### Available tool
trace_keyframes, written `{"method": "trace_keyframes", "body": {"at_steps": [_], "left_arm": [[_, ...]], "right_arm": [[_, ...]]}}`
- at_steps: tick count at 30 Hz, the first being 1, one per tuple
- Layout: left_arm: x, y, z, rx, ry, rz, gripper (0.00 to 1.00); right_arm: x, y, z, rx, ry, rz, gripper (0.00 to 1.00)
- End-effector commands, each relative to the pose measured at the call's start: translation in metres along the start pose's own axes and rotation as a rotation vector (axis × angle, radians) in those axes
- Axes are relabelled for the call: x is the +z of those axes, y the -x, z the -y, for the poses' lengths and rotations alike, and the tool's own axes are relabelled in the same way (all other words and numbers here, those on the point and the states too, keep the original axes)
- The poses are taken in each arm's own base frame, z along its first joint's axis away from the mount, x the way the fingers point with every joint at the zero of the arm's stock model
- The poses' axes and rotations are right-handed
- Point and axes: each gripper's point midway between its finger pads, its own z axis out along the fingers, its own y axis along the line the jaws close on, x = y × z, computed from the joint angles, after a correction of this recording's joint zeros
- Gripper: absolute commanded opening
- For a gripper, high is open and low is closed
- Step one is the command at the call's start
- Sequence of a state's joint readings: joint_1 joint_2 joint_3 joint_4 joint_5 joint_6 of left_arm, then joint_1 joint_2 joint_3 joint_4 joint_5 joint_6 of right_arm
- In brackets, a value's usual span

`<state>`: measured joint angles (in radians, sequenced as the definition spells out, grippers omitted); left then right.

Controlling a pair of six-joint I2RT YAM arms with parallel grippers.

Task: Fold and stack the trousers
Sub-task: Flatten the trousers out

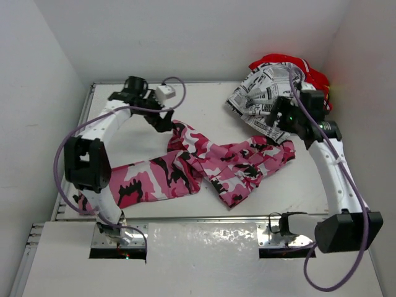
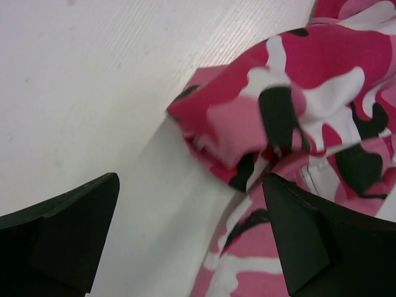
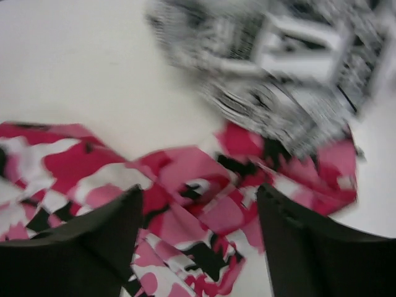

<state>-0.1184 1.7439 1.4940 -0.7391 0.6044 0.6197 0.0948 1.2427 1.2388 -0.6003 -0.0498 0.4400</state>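
Note:
The camouflage trousers' far folded corner shows between my left gripper's open fingers. My left gripper should move down toward the right in the top view and close on that corner.
The camouflage trousers (image 1: 204, 164) lie crumpled across the middle of the table, one leg stretched to the front left. My left gripper (image 1: 162, 119) is open and empty just above their far left corner, which shows as a folded edge (image 2: 247, 133) between the fingers. My right gripper (image 1: 279, 127) is open and empty above the right end of the camouflage pair (image 3: 198, 198). The newsprint-patterned trousers (image 1: 260, 99) lie bunched at the back right, blurred in the right wrist view (image 3: 278, 68). The red trousers (image 1: 303, 68) lie behind them against the wall.
The white table (image 1: 124, 148) has a raised metal rail at its left edge (image 1: 77, 136) and front edge (image 1: 204, 218). White walls close in the back and both sides. Purple cables loop off both arms.

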Motion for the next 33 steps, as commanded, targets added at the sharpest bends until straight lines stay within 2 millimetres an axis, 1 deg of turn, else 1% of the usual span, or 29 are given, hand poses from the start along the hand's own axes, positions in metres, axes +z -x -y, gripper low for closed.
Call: {"method": "trace_keyframes", "body": {"at_steps": [1,2,3,4,5,6,7,8,9,10,12,13,15,16,17,19,21,22,23,24,25,26,27,28,29,30,31,32,33], "left_arm": [[0.036,0.015,-0.003,0.095,0.073,-0.047,1.00],[0.046,0.010,-0.005,0.096,0.081,-0.071,1.00],[0.051,0.007,-0.008,0.090,0.090,-0.076,1.00],[0.054,0.006,-0.010,0.070,0.102,-0.078,1.00],[0.059,0.002,-0.014,0.064,0.114,-0.088,1.00],[0.061,0.003,-0.016,0.066,0.113,-0.086,1.00],[0.062,0.005,-0.016,0.066,0.111,-0.080,1.00],[0.064,0.009,-0.012,0.072,0.092,-0.064,1.00],[0.066,0.009,-0.010,0.072,0.080,-0.057,1.00],[0.067,0.013,-0.007,0.074,0.064,-0.041,1.00],[0.072,0.017,-0.002,0.066,0.040,-0.021,1.00],[0.073,0.021,0.002,0.065,0.014,-0.001,1.00],[0.076,0.026,0.005,0.055,-0.014,0.019,1.00],[0.079,0.028,0.009,0.052,-0.043,0.030,1.00],[0.079,0.033,0.011,0.054,-0.059,0.043,1.00],[0.083,0.032,0.019,0.048,-0.117,0.047,0.96],[0.086,0.034,0.025,0.050,-0.166,0.056,0.81],[0.091,0.029,0.028,0.039,-0.185,0.041,0.73],[0.093,0.028,0.029,0.033,-0.194,0.036,0.54],[0.095,0.026,0.030,0.023,-0.201,0.032,0.41],[0.100,0.022,0.030,0.008,-0.202,0.021,0.15],[0.101,0.022,0.028,-0.011,-0.194,0.016,0.01],[0.102,0.018,0.022,-0.024,-0.169,-0.002,0.00],[0.097,0.021,0.013,-0.027,-0.146,0.003,0.00],[0.090,0.022,0.007,-0.039,-0.127,0.003,0.00],[0.070,0.024,-0.013,-0.064,-0.067,0.014,0.00],[0.056,0.026,-0.025,-0.078,-0.031,0.028,0.00],[0.040,0.029,-0.037,-0.088,0.015,0.046,0.00],[0.009,0.039,-0.049,-0.070,0.098,0.075,0.00]], "right_arm": [[0.008,-0.058,0.071,0.174,-0.196,-0.140,0.77],[0.013,-0.074,0.083,0.211,-0.208,-0.157,0.84],[0.014,-0.079,0.096,0.293,-0.209,-0.160,0.85],[0.018,-0.082,0.103,0.325,-0.209,-0.152,0.87],[0.020,-0.091,0.110,0.350,-0.221,-0.166,0.88],[0.024,-0.108,0.123,0.377,-0.254,-0.201,0.90],[0.029,-0.110,0.129,0.372,-0.265,-0.192,0.91],[0.034,-0.121,0.133,0.378,-0.273,-0.216,0.92],[0.042,-0.130,0.135,0.377,-0.270,-0.246,0.92],[0.050,-0.129,0.134,0.378,-0.243,-0.240,0.92],[0.061,-0.139,0.135,0.403,-0.229,-0.255,0.92],[0.073,-0.136,0.134,0.407,-0.200,-0.230,0.92],[0.084,-0.140,0.134,0.436,-0.180,-0.213,0.92],[0.093,-0.141,0.136,0.444,-0.169,-0.212,0.91],[0.096,-0.140,0.136,0.454,-0.165,-0.211,0.89],[0.104,-0.145,0.138,0.469,-0.165,-0.221,0.81],[0.106,-0.151,0.137,0.483,-0.159,-0.222,0.74],[0.105,-0.157,0.137,0.488,-0.161,-0.232,0.66],[0.105,-0.158,0.137,0.490,-0.161,-0.229,0.60],[0.106,-0.157,0.138,0.488,-0.161,-0.218,0.55],[0.105,-0.158,0.139,0.487,-0.165,-0.217,0.41],[0.105,-0.156,0.141,0.480,-0.180,-0.210,0.31],[0.100,-0.160,0.143,0.484,-0.205,-0.231,0.21],[0.095,-0.148,0.144,0.466,-0.218,-0.203,0.01],[0.085,-0.151,0.152,0.461,-0.283,-0.215,0.00],[0.078,-0.144,0.155,0.447,-0.309,-0.199,0.00],[0.069,-0.139,0.157,0.434,-0.335,-0.182,0.00],[0.051,-0.132,0.157,0.425,-0.362,-0.163,0.00],[0.039,-0.126,0.162,0.409,-0.403,-0.143,0.00]]}}
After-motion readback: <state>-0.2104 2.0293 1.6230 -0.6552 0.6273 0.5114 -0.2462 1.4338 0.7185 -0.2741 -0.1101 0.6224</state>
